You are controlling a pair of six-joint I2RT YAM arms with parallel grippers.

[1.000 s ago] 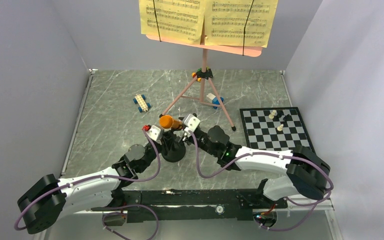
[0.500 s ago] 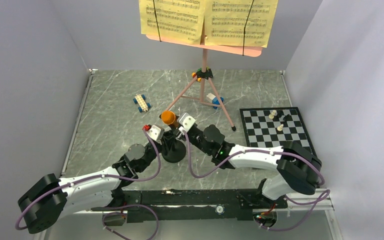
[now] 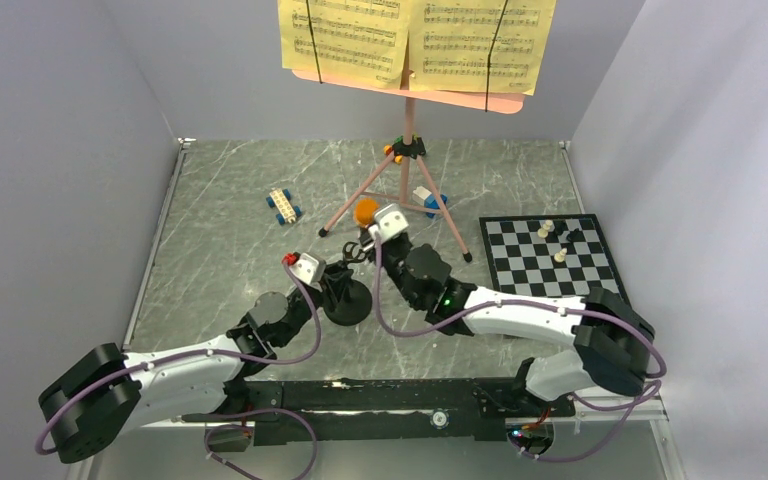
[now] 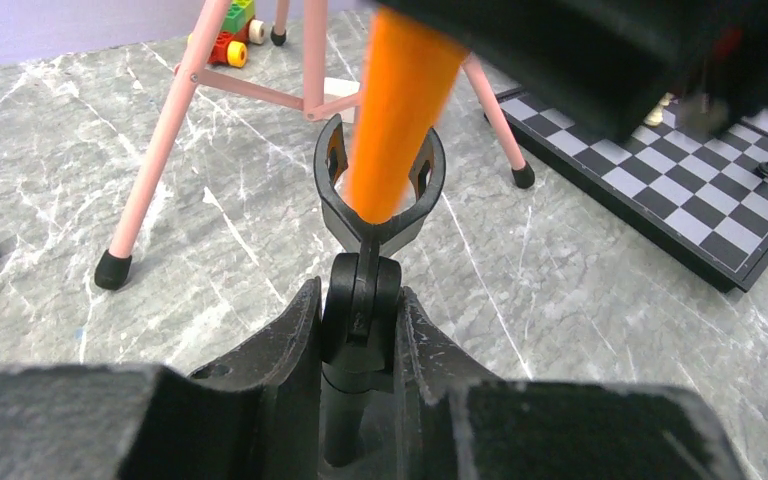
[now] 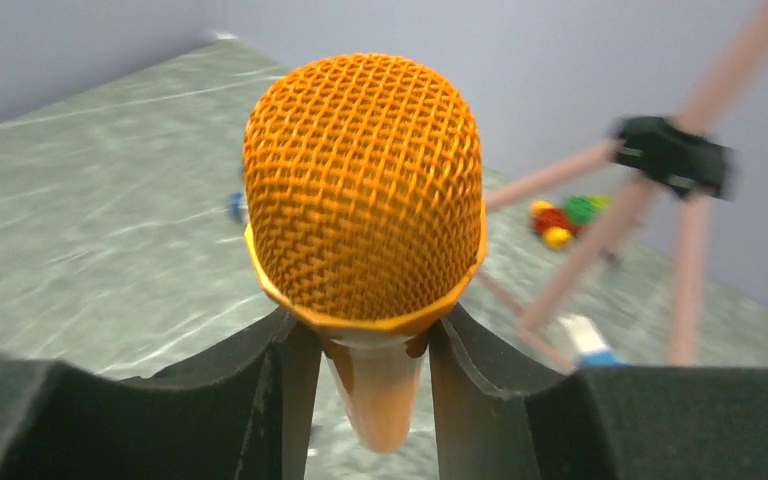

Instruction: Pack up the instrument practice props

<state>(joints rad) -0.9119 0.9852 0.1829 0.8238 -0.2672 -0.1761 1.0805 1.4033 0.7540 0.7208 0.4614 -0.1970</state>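
I need to lift my right gripper up above the stand's clip [image 3: 354, 253] next and let go of the microphone to my left gripper, because the lower end of the handle is between the prongs.
The orange microphone [image 3: 365, 212] is tilted up and away over the small black mic stand [image 3: 348, 303]. My right gripper [image 3: 368, 234] is shut on it, both fingers pressing the handle just under the mesh head [image 5: 363, 185]. In the left wrist view the handle's lower end [image 4: 392, 120] still shows between the prongs of the stand's clip [image 4: 332, 170]. My left gripper [image 4: 358, 300] is shut on the stand's neck. Behind stands the pink music stand [image 3: 408, 125], with yellow sheet-music pages [image 3: 415, 40] on its tray.
A black-and-white chessboard [image 3: 520, 262] with a few pieces lies at the right. A small cream toy car base with blue wheels lies at the left, and a blue-and-white toy block [image 3: 430, 200] lies by the tripod legs [image 4: 165, 130]. Grey walls enclose the table on three sides.
My right gripper has closed on the microphone and swung it up and away from me, off its lying position over the stand. The left gripper has stayed on the stand.
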